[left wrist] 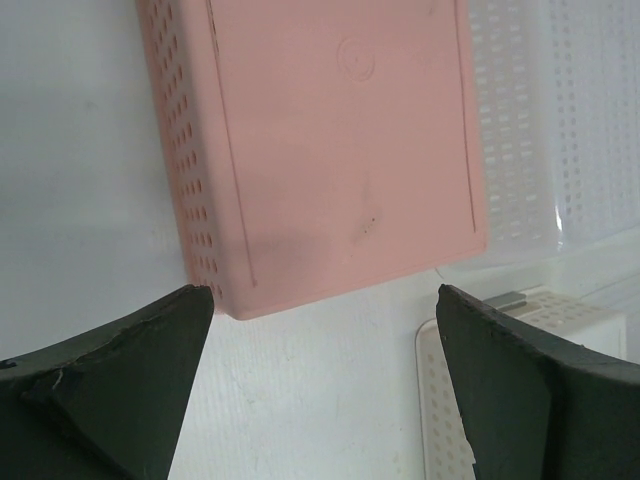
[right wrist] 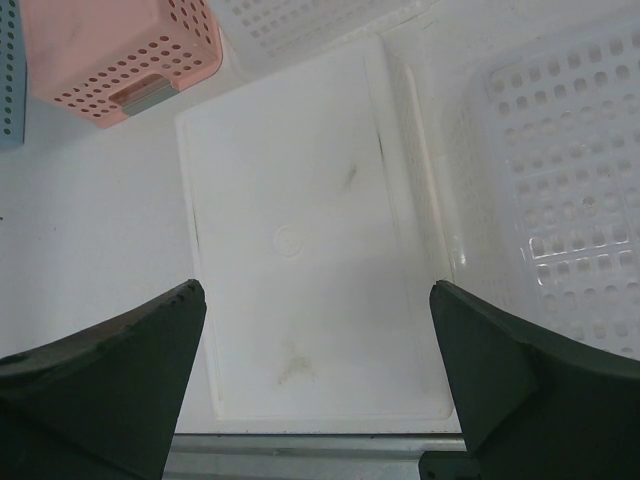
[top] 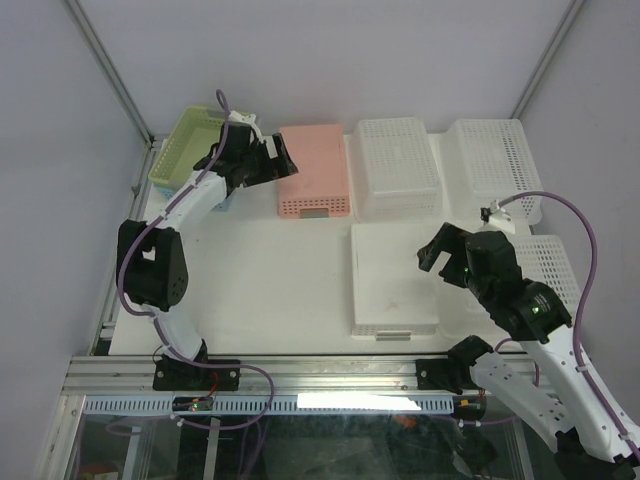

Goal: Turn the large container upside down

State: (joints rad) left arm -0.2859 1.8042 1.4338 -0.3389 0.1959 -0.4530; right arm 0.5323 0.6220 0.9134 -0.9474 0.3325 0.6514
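The left gripper has to move to its left in the top view next, and down onto the upright green basket's rim beside the pink basket (left wrist: 330, 140).
The large container (top: 393, 278) is a white perforated basket near the table's front centre, lying with its flat base facing up. In the right wrist view its smooth base (right wrist: 300, 230) fills the middle. My right gripper (top: 440, 250) hovers above its right edge, open and empty (right wrist: 317, 295), touching nothing. My left gripper (top: 275, 160) is at the back left, over the near-left corner of a pink basket (left wrist: 330, 140). It is also open with nothing between its fingers (left wrist: 322, 300).
The pink basket (top: 315, 170) lies base up at the back. A green basket (top: 185, 150) stands at the back left. White perforated baskets sit at the back (top: 397, 165), back right (top: 497, 160) and right (top: 548, 265). A metal rail (top: 300, 375) borders the front.
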